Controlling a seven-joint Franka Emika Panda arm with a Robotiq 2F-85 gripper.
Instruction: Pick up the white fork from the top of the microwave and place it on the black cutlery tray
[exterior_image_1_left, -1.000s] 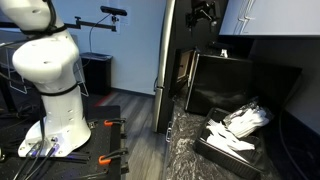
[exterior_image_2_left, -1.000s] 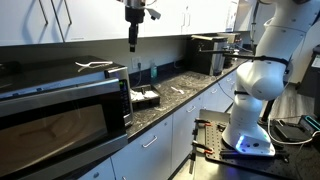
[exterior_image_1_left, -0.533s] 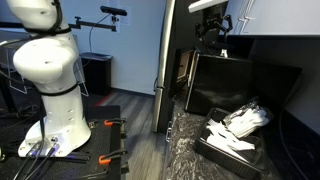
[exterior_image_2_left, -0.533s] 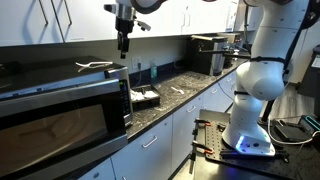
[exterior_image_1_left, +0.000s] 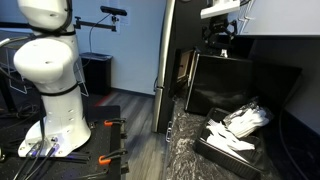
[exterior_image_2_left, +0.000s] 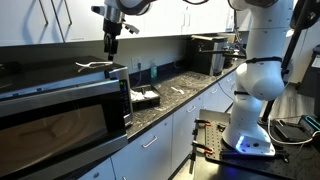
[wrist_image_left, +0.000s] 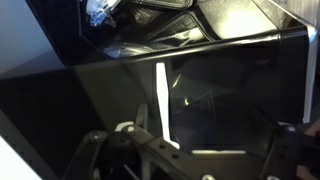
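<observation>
My open gripper is still too close to the end of the white fork (exterior_image_2_left: 83, 65) nearer the tray. I need to move it outward and lower it onto the fork nearer its middle next.
The white fork (exterior_image_2_left: 95, 66) lies on top of the black microwave (exterior_image_2_left: 60, 115), near its right end. In the wrist view the fork (wrist_image_left: 162, 100) is a thin white strip on the glossy dark top (wrist_image_left: 230, 90). My gripper (exterior_image_2_left: 108, 50) hangs open and empty just above and a little right of the fork. Its fingers show wide apart at the bottom of the wrist view (wrist_image_left: 190, 160). The black cutlery tray (exterior_image_2_left: 147, 99) sits on the counter beside the microwave. In an exterior view the gripper (exterior_image_1_left: 222, 45) is above the microwave (exterior_image_1_left: 235, 80) and the tray (exterior_image_1_left: 215, 148) is below.
A heap of white cutlery (exterior_image_1_left: 243, 120) fills the tray. White wall cabinets (exterior_image_2_left: 170, 18) hang close above the gripper. A dark speckled counter (exterior_image_2_left: 185, 90) runs right, with a black appliance (exterior_image_2_left: 208, 55) at its far end. A tall dark cabinet edge (exterior_image_1_left: 165, 65) stands beside the microwave.
The gripper has moved sideways above the microwave's top and come lower, close to the fork. The fork and tray have not moved.
</observation>
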